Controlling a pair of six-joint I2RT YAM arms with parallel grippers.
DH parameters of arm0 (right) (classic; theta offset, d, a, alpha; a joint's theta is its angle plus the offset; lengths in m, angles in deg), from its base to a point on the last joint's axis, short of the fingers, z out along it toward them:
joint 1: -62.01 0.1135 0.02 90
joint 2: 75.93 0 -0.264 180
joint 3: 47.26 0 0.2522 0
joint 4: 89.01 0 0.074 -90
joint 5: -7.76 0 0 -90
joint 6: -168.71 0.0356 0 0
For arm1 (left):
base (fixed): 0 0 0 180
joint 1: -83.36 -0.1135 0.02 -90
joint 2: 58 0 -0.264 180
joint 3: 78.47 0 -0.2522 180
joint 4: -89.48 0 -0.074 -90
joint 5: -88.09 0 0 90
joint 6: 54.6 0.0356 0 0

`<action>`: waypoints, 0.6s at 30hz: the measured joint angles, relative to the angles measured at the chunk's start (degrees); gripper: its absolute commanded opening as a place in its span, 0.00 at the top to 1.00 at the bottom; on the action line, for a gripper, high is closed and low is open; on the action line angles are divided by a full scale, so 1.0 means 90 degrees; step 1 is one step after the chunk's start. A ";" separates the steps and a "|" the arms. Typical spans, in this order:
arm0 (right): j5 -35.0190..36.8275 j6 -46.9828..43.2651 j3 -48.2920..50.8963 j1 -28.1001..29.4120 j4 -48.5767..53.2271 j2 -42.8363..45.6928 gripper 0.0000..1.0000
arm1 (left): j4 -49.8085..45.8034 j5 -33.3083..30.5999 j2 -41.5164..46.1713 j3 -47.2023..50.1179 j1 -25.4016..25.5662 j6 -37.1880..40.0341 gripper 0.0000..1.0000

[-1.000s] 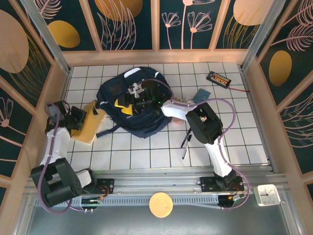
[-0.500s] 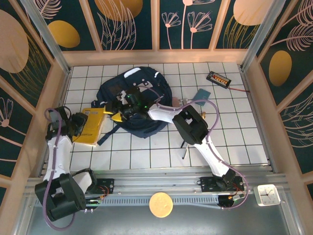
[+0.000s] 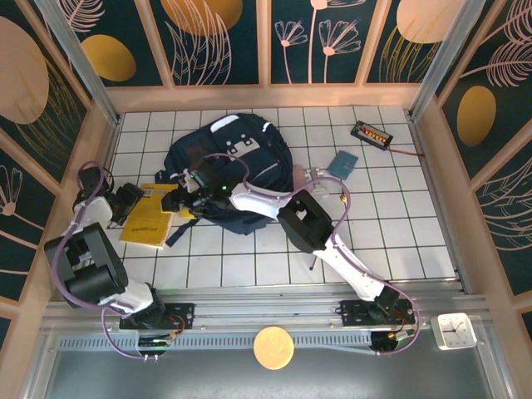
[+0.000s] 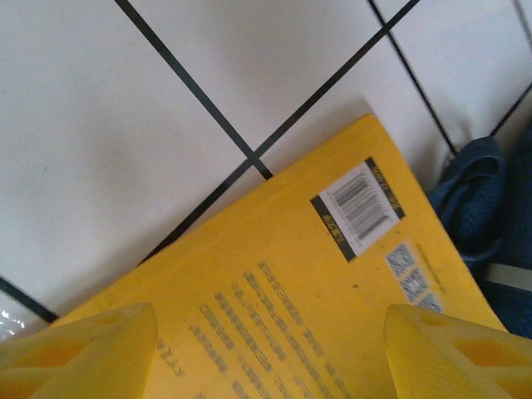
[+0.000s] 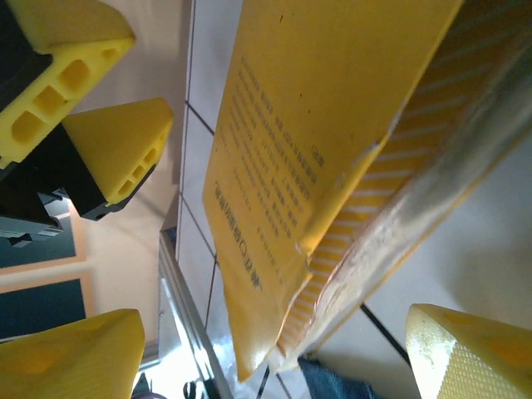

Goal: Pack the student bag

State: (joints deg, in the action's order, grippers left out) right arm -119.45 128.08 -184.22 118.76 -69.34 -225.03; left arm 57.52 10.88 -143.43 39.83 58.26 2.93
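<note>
I need to ease my right gripper farther onto the book's page edge (image 3: 174, 219) (image 5: 322, 295) next, with one finger over the book's cover and one beneath. The edge is already between the open fingers.
The student bag (image 3: 241, 162), a navy backpack with white trim, lies at the back middle of the tiled table. A yellow book (image 3: 150, 221) lies flat on the tiles to its left. My left gripper (image 3: 131, 202) hovers open over the book's far left part. In the left wrist view its gripper (image 4: 266, 353) has the barcoded cover (image 4: 332, 274) below and between its fingertips (image 4: 83, 349). My right gripper (image 3: 179, 199) reaches across the bag's front to the book's right edge. It stands open (image 5: 270, 357), and the book's page edge (image 5: 391, 208) hangs between its fingers.
A dark bag strap (image 3: 187, 223) trails by the book's right side. Two pens (image 3: 316, 241) lie right of the bag, a blue card (image 3: 342, 162) and a black device with a cable (image 3: 371, 133) farther back right. The left wall (image 3: 79, 174) is close behind my left arm.
My left gripper has opened and let go of the yellow book, which now lies flat. The right arm has swung left from over the bag to the book's right edge.
</note>
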 measured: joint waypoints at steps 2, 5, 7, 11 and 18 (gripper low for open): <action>0.0095 0.0010 -0.0206 0.0036 0.0160 -0.0121 0.18 | 0.0019 -0.0029 -0.0245 -0.0051 -0.0015 0.0189 0.28; 0.0299 0.0051 -0.0474 0.0041 0.0384 -0.0243 0.18 | 0.0075 -0.0107 -0.0578 -0.0100 -0.0032 0.0425 0.28; 0.0430 0.0075 -0.0583 0.0066 0.0520 -0.0274 0.18 | 0.0124 -0.0199 -0.0772 -0.0112 -0.0039 0.0578 0.29; 0.0726 0.0119 -0.0797 0.0131 0.0782 -0.0335 0.18 | 0.0274 -0.0267 -0.1010 -0.0223 -0.0056 0.0814 0.38; 0.0848 0.0345 -0.1141 0.0153 0.1076 -0.0498 0.22 | 0.0930 0.0061 -0.1105 0.0160 -0.0231 0.0894 0.64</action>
State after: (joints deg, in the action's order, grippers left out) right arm -111.82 131.18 -194.49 120.14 -59.66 -229.51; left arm 65.89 11.43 -153.37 41.27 56.18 10.97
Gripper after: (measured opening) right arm 0.795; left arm 0.392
